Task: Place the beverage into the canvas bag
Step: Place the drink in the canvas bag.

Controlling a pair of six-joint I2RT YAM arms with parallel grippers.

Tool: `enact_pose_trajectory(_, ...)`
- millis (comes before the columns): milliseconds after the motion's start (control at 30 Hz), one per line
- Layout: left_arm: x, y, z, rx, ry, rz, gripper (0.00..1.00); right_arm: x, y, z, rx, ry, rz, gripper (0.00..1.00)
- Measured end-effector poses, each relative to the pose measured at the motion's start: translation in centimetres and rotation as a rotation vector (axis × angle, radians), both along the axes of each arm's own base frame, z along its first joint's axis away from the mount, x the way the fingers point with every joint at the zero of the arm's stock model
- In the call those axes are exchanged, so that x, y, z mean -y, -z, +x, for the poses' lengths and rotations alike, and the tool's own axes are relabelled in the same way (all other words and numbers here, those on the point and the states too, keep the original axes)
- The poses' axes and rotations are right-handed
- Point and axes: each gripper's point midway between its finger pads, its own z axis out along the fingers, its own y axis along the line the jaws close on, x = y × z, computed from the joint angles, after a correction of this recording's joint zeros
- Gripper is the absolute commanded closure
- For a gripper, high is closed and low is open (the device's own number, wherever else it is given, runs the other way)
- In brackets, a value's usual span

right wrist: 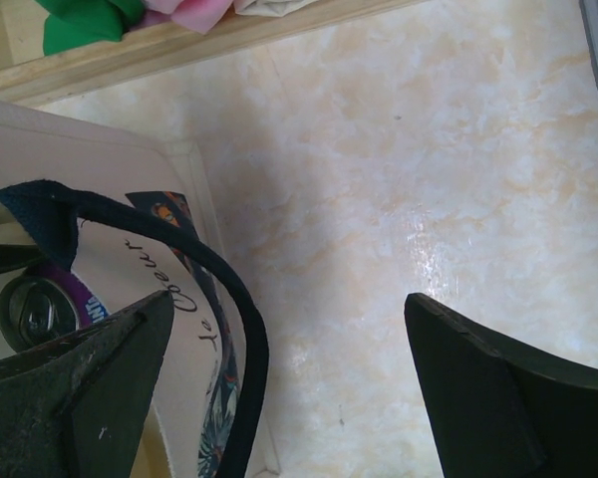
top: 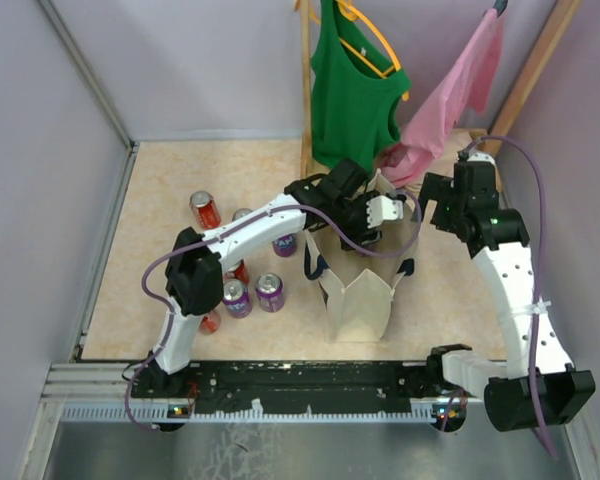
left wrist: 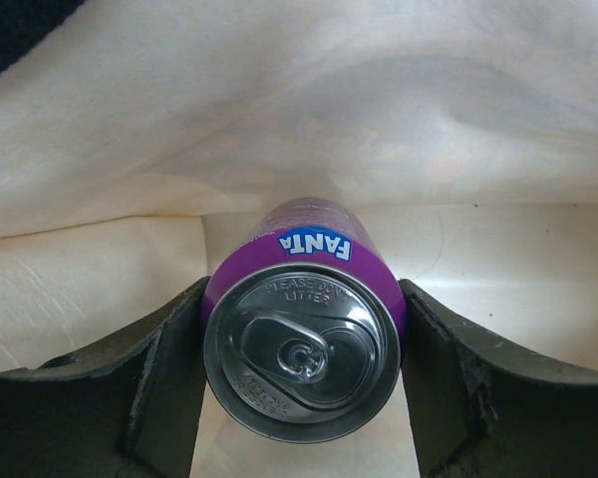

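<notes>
Cream cloth is already around the Fanta can (left wrist: 301, 329) inside the canvas bag, so the robot's left gripper will move down toward the bag's pale bottom and let go of the can.
The beverage is a purple Fanta can (left wrist: 301, 329), seen top-on in the left wrist view. My left gripper (left wrist: 301, 299) is shut on it, one dark finger (left wrist: 169, 368) pressed against each side. Cream cloth surrounds the can, so it hangs inside the canvas bag (top: 360, 300). From above, the left gripper (top: 375, 215) is at the bag's open mouth. My right gripper (top: 432, 200) is open just right of the bag. In the right wrist view this gripper (right wrist: 289, 299) has floor, the navy strap handle (right wrist: 234, 329) and part of the bag's printed side between its fingers, and the can (right wrist: 40, 309) shows inside the bag.
Several loose cans stand left of the bag, among them a red one (top: 205, 210) and two purple ones (top: 237, 297) (top: 270, 292). A green tank top (top: 352, 90) and a pink cloth (top: 450, 95) hang from a wooden rack (top: 305, 90) behind the bag. Grey walls close in both sides.
</notes>
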Motion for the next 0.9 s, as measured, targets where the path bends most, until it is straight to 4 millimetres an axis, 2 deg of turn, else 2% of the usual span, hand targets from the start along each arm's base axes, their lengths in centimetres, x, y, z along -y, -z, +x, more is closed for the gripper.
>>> enact_pose_trajectory(200, 0.0, 0.9, 0.3, -0.024, -0.043, 0.010, 1.00, 0.1, 0.7, 0.3, -0.028, -0.016, -0.015, 0.01)
enact_pose_trajectory(467, -0.5, 3.6, -0.2, -0.080, -0.071, 0.053, 1.00, 0.1, 1.2, 0.4, -0.048, -0.018, -0.018, 0.01)
enact_pose_trajectory(667, -0.4, 5.3, 0.2, -0.091, -0.091, 0.074, 1.00, 0.2, 1.3, 0.3, -0.054, -0.016, -0.018, 0.01)
enact_pose_trajectory(900, -0.1, 6.1, 0.6, -0.100, -0.121, 0.071, 1.00, 0.2, 1.4, 0.2, -0.062, -0.015, -0.018, 0.01)
